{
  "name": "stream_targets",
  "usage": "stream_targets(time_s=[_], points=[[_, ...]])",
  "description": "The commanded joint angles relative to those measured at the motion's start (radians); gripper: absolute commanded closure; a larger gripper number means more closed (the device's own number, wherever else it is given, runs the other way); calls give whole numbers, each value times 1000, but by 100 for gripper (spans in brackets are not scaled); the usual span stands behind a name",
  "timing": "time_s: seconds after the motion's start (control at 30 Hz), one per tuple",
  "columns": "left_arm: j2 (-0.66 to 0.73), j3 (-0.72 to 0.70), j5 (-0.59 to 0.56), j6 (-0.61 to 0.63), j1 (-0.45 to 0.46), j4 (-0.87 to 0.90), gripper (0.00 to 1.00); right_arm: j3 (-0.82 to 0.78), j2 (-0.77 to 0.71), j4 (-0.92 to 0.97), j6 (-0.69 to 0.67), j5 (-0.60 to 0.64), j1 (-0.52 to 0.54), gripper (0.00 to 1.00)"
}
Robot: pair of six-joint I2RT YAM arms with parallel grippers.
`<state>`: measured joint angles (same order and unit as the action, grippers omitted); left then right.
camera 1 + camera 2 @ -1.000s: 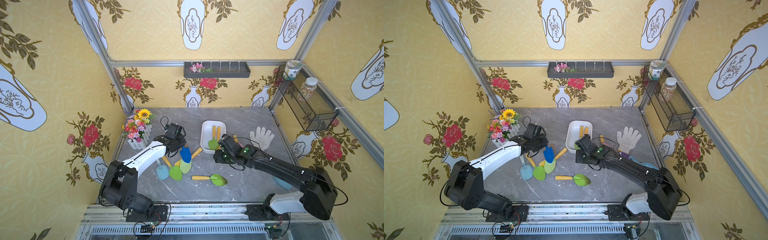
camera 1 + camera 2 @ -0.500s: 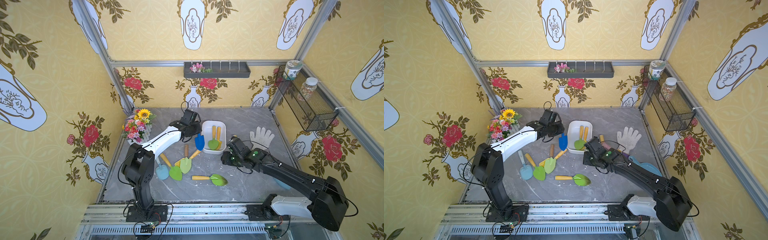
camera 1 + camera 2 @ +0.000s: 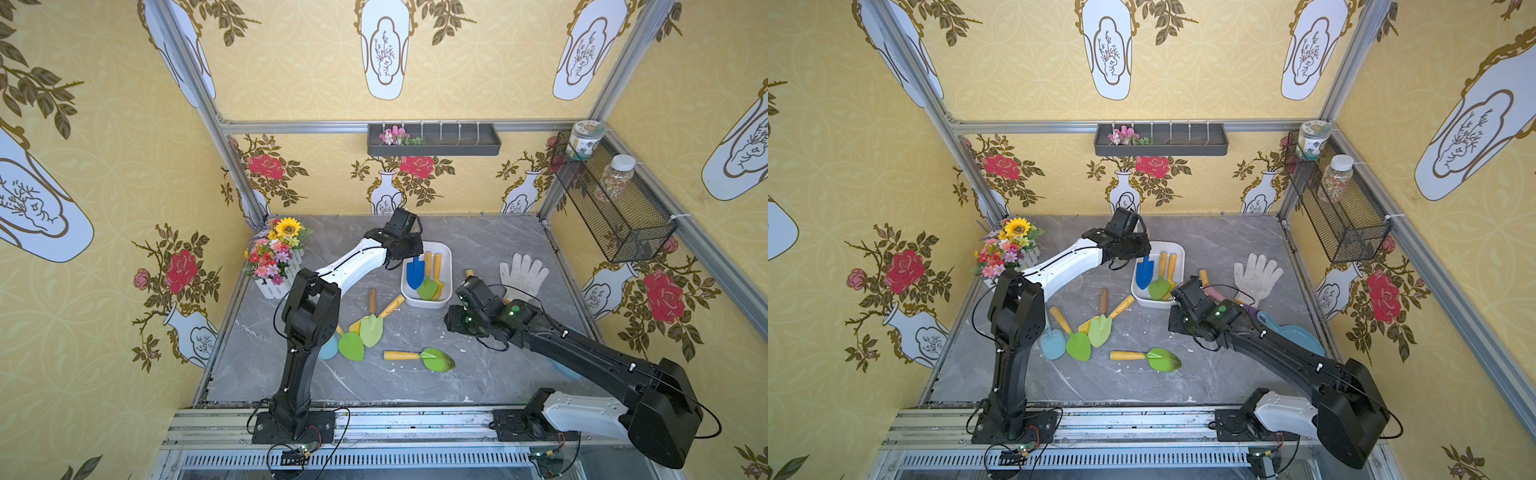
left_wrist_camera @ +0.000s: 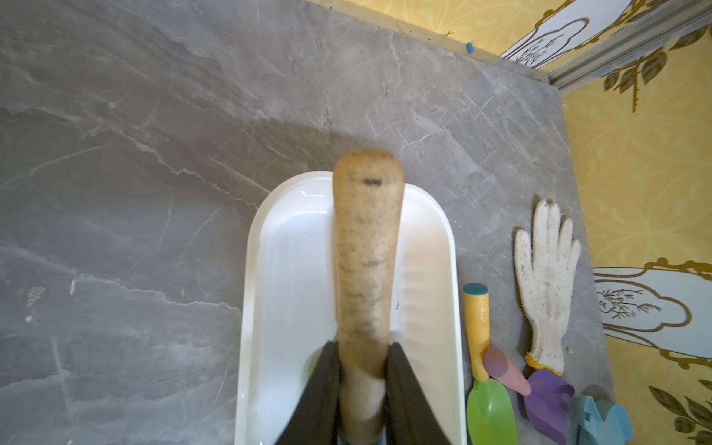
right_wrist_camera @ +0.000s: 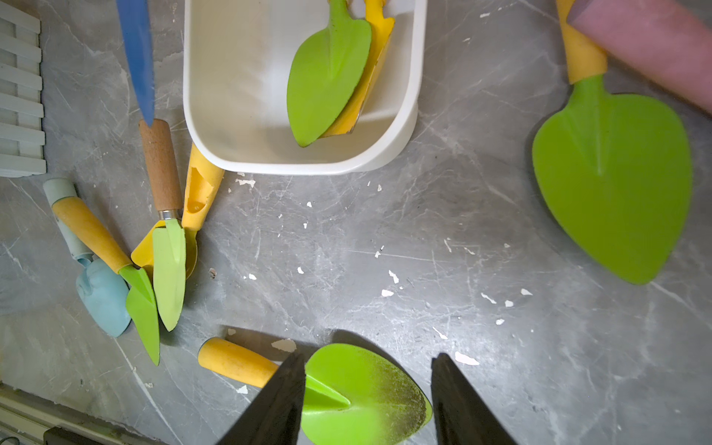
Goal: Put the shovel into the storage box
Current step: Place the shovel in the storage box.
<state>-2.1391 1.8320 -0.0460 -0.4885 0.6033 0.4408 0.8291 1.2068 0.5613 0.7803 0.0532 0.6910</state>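
Observation:
Next, my left gripper lowers down into the storage box (image 3: pixel 447 254). Then it releases the blue shovel's tan handle on the bare white bottom of the box, beside the yellow handles lying there.
My left gripper (image 3: pixel 409 252) (image 4: pixel 362 346) is shut on the tan handle of a blue shovel (image 3: pixel 414 272) (image 3: pixel 1144 272). The shovel hangs blade down over the white storage box (image 3: pixel 447 254) (image 3: pixel 1180 254) (image 4: pixel 250 269) (image 5: pixel 308 166). Its blade (image 5: pixel 135 57) is above the box's left side, and whether it touches the box is unclear. A green shovel (image 3: pixel 428 287) (image 5: pixel 327 73) and a yellow one lie in the box. My right gripper (image 3: pixel 457 324) (image 5: pixel 368 358) hovers open, in front of the box to the right, above a green shovel with a yellow handle (image 3: pixel 436 360) (image 5: pixel 362 393).
Several shovels (image 3: pixel 370 328) lie in a cluster in front of the box to the left. More tools (image 3: pixel 1289 334) and a white glove (image 3: pixel 523 274) lie right of the box. A flower pot (image 3: pixel 276 257) stands at the left wall. A wire basket (image 3: pixel 615 208) and a dark tray (image 3: pixel 432 139) hang on the walls.
My left arm has carried the blue shovel from the cluster on the table back and right to over the box. My right arm has drawn back from the box towards the front right.

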Motion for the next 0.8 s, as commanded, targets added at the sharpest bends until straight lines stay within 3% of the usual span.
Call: stream_targets(time_s=[0.0, 0.77], points=[[-39, 28, 10, 37, 1, 2, 85, -4, -1, 9, 7, 11, -3, 44], [-157, 24, -118, 71, 38, 5, 81, -20, 20, -12, 16, 8, 0, 44]])
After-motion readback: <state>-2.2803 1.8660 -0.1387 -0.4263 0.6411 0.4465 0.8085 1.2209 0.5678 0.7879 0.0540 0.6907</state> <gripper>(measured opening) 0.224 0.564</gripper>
